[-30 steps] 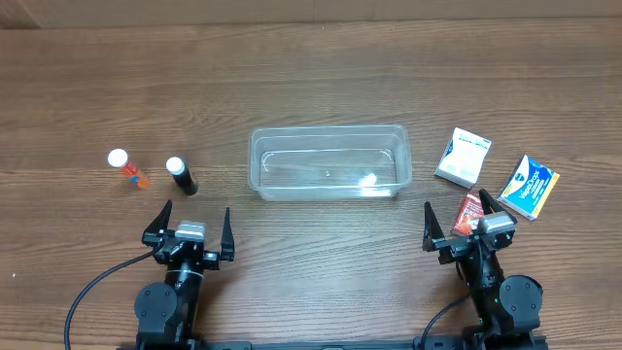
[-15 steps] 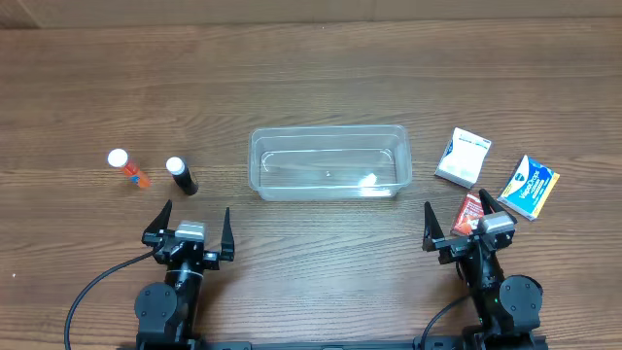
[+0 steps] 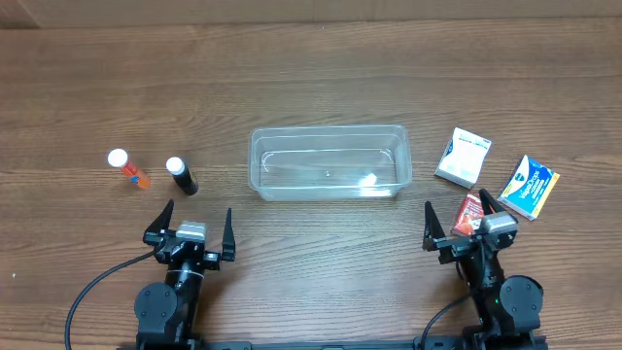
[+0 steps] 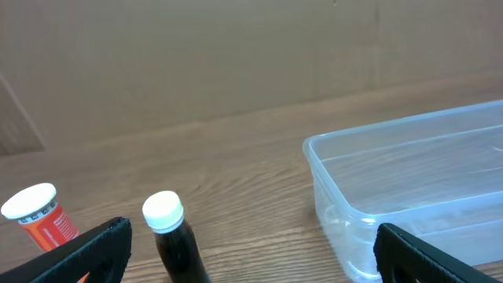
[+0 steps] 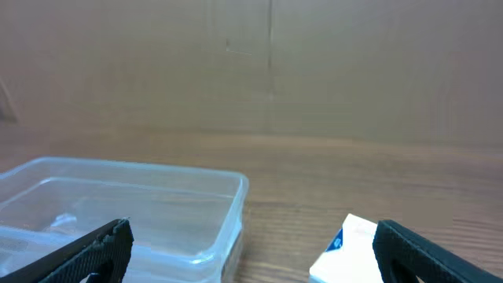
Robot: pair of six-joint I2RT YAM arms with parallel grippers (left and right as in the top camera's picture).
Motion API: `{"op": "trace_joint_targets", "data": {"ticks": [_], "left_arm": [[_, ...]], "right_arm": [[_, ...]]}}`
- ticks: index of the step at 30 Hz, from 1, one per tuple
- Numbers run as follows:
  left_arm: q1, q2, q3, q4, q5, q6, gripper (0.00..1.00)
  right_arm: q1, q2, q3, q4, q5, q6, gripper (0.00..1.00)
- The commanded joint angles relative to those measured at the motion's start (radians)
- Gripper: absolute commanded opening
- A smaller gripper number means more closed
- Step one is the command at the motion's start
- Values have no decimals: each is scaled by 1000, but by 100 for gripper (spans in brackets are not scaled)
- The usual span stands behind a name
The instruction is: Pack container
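Note:
My left gripper will next move outward, tip its fingers down and go from above to both sides of the black bottle's white cap [image 3: 176,165] [image 4: 163,211], where it faces up.
The clear plastic container [image 3: 330,130] sits empty at the table's middle. Left of it stand a black bottle with a white cap [image 3: 181,176] and an orange bottle with a white cap [image 3: 126,167]. Right of it lie a white box [image 3: 463,157], a blue, white and yellow box [image 3: 529,187] and a red packet [image 3: 471,209]. My left gripper [image 3: 192,222] is open and empty, near the table's front, just in front of the black bottle [image 4: 174,240]. My right gripper [image 3: 457,219] is open and empty, and partly covers the red packet from above.
The left wrist view shows the container's left end [image 4: 393,127] and the orange bottle [image 4: 43,216]. The right wrist view shows the container's right end [image 5: 134,167] and the white box [image 5: 346,251]. A brown wall stands behind the wooden table.

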Motion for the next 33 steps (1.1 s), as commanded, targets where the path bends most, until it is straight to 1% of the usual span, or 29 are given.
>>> {"op": "trace_joint_targets", "data": {"ticks": [1, 3, 5, 8, 10, 11, 14, 15, 18, 19, 21, 23, 26, 28, 30, 31, 32, 33], "left_arm": [[-2, -7, -3, 12, 23, -102, 100], [-2, -7, 8, 11, 25, -142, 100], [-2, -6, 41, 9, 25, -142, 100], [-2, 7, 120, -50, 24, -141, 100], [-2, 58, 201, -104, 22, -141, 100], [-2, 116, 258, -121, 18, -141, 100], [-2, 260, 375, -140, 17, -141, 100], [-2, 350, 448, -173, 17, -141, 100], [-2, 558, 625, -308, 18, -142, 100], [-2, 628, 689, -370, 19, -143, 100], [-2, 782, 840, -525, 27, -170, 100], [-2, 890, 964, -674, 32, -186, 100], [-2, 1003, 1110, -860, 45, -186, 100], [-2, 1049, 1168, -937, 44, -185, 100], [-1, 1060, 1190, -960, 42, -186, 100], [5, 1060, 1198, -959, 37, -208, 100], [18, 1066, 1210, -962, 9, -275, 100], [31, 1073, 1221, -970, -8, -310, 100]], "right_arm": [[6, -8, -10, 24, 11, 23, 100], [6, -8, -10, 24, 17, 26, 100], [6, -1, 2, 23, 18, 64, 100], [6, 42, 40, 20, 21, 80, 100], [6, 99, 90, 20, 21, 80, 100], [6, 153, 129, 19, 21, 80, 100], [6, 286, 231, -14, 33, 137, 100], [6, 367, 299, -50, 32, 159, 100], [6, 550, 476, -164, 32, 161, 100], [6, 594, 521, -195, 32, 161, 100], [6, 734, 663, -323, 31, 161, 100], [6, 831, 762, -442, 31, 161, 100], [6, 970, 903, -645, 24, 160, 100], [6, 1057, 980, -760, 24, 161, 100], [5, 1105, 1018, -811, 25, 156, 100], [5, 1112, 1020, -815, 25, 156, 100], [5, 1114, 1020, -818, 25, 157, 100], [5, 1114, 1020, -818, 25, 157, 100]]}}
